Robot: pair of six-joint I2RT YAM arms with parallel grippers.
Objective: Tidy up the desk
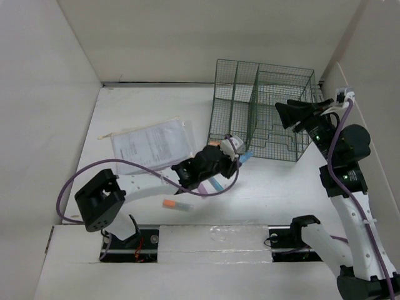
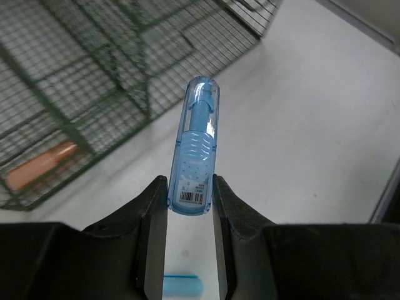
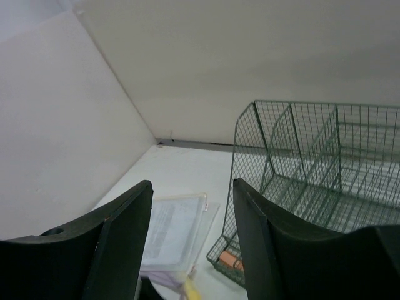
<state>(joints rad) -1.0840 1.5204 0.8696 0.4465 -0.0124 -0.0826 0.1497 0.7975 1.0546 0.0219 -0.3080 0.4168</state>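
Note:
The basket's section that already holds an orange marker lies outward and to the left in the top view, so the left gripper will move there next and let go over it.
My left gripper [image 1: 236, 157] is shut on a clear blue tube-shaped item [image 2: 194, 147] with a barcode label, held above the white desk [image 1: 287, 187] just in front of the green wire-mesh basket [image 1: 262, 109]. The blue item's tip shows in the top view [image 1: 245, 156]. An orange marker [image 2: 40, 167] lies inside the basket's front left compartment. My right gripper [image 1: 281, 114] is open and empty, raised beside the basket's right part. In its wrist view the basket [image 3: 312, 162] is ahead and to the right.
A paper sheet in a clear sleeve [image 1: 152, 145] lies on the desk left of the basket. An orange marker [image 1: 175, 204] lies near the front edge. A small blue piece [image 2: 182, 285] lies on the desk under my left fingers. White walls enclose the desk.

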